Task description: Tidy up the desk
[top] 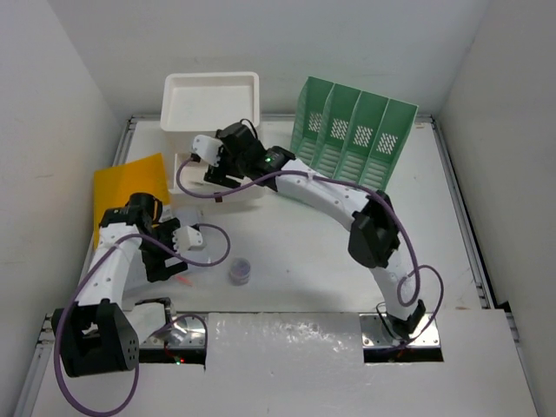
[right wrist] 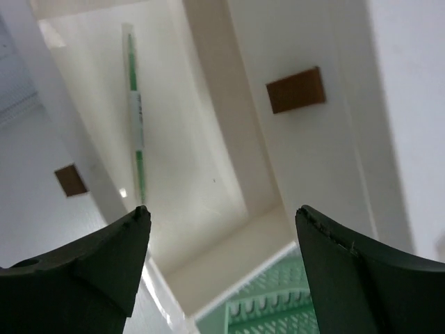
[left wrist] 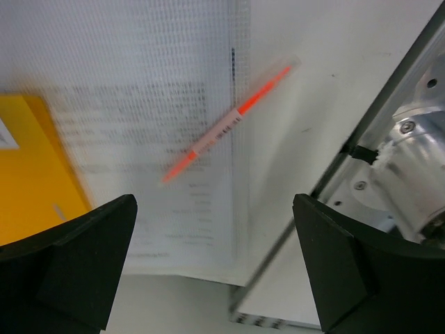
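Observation:
The orange-red pen lies slanted on the sheet [left wrist: 139, 125], so my left gripper will next turn to match the pen's slant and lower onto the pen's pale middle [left wrist: 218, 131].
The desk [top: 330, 261] is a wide white tabletop with silver rails. My left gripper [top: 169, 256] [left wrist: 214, 205] hangs open over a printed sheet [left wrist: 139, 125]. An orange-red pen [left wrist: 226, 125] lies slanted on the sheet, ahead of the fingers and untouched. My right gripper [top: 221, 174] [right wrist: 221, 212] stands open above the pulled-out drawer [right wrist: 208, 181] of the white drawer box [top: 211, 100]. Nothing is between its fingers. A green pen [right wrist: 135, 118] lies inside that drawer.
An orange folder [top: 130, 187] [left wrist: 28, 167] lies at the left. The green slotted file rack [top: 356, 130] [right wrist: 278, 306] stands at the back right. A small purple object [top: 241, 271] sits near the front middle. The brown drawer handles [right wrist: 295, 89] show in the right wrist view.

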Available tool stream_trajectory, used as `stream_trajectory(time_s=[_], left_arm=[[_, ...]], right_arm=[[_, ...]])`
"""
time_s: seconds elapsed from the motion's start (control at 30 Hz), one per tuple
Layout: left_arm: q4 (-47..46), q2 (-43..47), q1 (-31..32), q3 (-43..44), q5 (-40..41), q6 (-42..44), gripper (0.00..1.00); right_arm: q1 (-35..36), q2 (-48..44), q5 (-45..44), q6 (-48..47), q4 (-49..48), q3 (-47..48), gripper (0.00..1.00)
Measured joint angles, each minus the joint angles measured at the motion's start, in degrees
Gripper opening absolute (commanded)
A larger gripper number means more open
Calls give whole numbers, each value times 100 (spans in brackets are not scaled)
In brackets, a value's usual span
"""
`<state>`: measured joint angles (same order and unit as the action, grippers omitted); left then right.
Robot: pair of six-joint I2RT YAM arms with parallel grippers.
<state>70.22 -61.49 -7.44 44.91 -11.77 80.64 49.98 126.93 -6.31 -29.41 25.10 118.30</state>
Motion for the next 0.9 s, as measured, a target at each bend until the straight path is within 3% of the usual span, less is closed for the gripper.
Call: stream_trajectory(time_s=[0.2, 0.33, 0.5, 0.7, 0.77, 0.87, 0.9], left_arm=[[-245, 129, 2, -310, -380, 1154, 93], [-269, -398, 2, -343, -527, 1681, 86], [-494, -1484, 11, -420, -525, 1902, 81], [-1224, -1381, 264, -1003, -540, 1805, 68], [-1331, -1270, 297, -1091, -568, 1792, 44], [-1486, -1204, 302, -1178, -649, 1799, 22], [-1534, -1204, 302, -1193, -669, 1801, 1]], right_arm=[[42, -1429, -20, 251, -415, -1080, 83], [44, -2341, 39, 393, -748, -1821, 84], [44, -2758, 42, 549, -1064, -2295, 84], [44, -2994, 133, 691, -1305, -3180, 84], [44, -2999, 144, 717, -1325, -3320, 84], [44, -3023, 153, 754, -1353, -3442, 84], [44, -3045, 164, 765, -1366, -3475, 84]])
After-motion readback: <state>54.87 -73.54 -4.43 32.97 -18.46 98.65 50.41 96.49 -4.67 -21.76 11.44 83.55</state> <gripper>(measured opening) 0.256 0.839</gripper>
